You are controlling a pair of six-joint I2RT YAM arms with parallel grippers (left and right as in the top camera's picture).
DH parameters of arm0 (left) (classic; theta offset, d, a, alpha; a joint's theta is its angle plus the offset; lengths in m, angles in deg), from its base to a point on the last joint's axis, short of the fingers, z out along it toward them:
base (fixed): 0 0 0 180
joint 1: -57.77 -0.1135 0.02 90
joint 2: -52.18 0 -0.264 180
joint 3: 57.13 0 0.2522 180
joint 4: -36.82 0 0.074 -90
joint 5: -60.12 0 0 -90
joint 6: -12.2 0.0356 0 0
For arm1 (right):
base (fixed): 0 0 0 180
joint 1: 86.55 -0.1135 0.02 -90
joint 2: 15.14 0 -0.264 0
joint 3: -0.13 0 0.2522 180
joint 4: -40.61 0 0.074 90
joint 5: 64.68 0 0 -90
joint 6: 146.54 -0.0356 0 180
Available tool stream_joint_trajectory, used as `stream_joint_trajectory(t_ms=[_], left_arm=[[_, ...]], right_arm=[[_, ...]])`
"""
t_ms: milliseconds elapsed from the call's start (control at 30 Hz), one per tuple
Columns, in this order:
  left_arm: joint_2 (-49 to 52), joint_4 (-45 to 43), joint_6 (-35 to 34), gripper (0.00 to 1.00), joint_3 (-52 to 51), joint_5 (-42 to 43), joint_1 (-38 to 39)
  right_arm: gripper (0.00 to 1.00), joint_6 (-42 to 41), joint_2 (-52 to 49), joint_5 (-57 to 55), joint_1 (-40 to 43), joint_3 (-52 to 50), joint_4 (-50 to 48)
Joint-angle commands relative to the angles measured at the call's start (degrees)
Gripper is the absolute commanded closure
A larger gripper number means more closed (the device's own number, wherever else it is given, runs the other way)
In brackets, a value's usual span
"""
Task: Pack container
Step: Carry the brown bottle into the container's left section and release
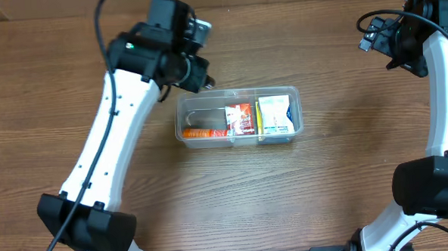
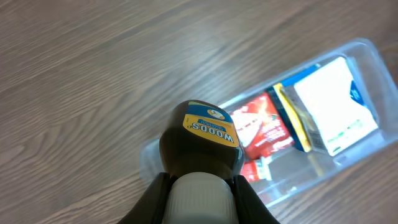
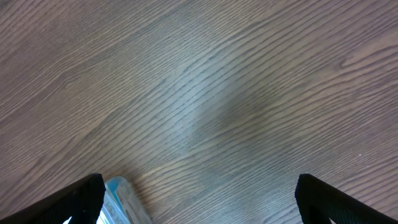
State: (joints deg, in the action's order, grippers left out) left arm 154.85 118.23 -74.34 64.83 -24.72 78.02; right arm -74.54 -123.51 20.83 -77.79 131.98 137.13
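Note:
My left gripper needs to lower the dark bottle into the container's bare end (image 1: 204, 116) first, so that the bottle gets packed beyond the orange item.
The clear container (image 1: 207, 96) lies in the middle of the table. It holds a red box (image 1: 240, 119), a white and blue box (image 1: 275, 114) and a small orange item (image 1: 198, 132); its left end is partly bare. My left gripper (image 1: 193, 68) is shut on a dark bottle (image 2: 200, 140) with a white cap and a yellow "WOODS" label, held above the container's (image 2: 373, 53) left end. The left wrist view also shows the red box (image 2: 264, 124) and the white box (image 2: 333, 106). My right gripper (image 1: 387, 41) is open and empty at the far right.
The right wrist view shows my open right gripper (image 3: 199, 199) over bare wooden table, with a corner of the container (image 3: 121, 193) at its lower left. Both arm bases stand at the table's front edge.

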Motion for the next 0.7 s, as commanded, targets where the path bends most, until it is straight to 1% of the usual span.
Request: stream_joint_trajectory(t_ms=[0, 100, 267, 400, 667], left_arm=[[1.7, 0.0, -0.8, 0.95, -0.3, -1.6, 1.6], [3.5, 2.1, -7.4, 0.96, -0.9, -4.4, 1.6], [6.9, 5.7, -14.0, 0.93, -0.9, -5.8, 1.5], [11.6, 5.9, -15.8, 0.93, -0.9, -5.8, 1.5], [22.4, 5.8, -16.4, 0.94, -0.9, -5.8, 1.5]], right_arm=[[0.00, 0.0, 1.5, -0.4, 0.0, 1.2, -0.1], [0.00, 0.0, 1.5, -0.4, 0.0, 1.2, -0.1], [0.00, 0.0, 1.5, -0.4, 0.0, 1.2, -0.1], [0.00, 0.0, 1.5, -0.4, 0.0, 1.2, -0.1], [0.00, 0.0, 1.5, -0.4, 0.0, 1.2, -0.1]])
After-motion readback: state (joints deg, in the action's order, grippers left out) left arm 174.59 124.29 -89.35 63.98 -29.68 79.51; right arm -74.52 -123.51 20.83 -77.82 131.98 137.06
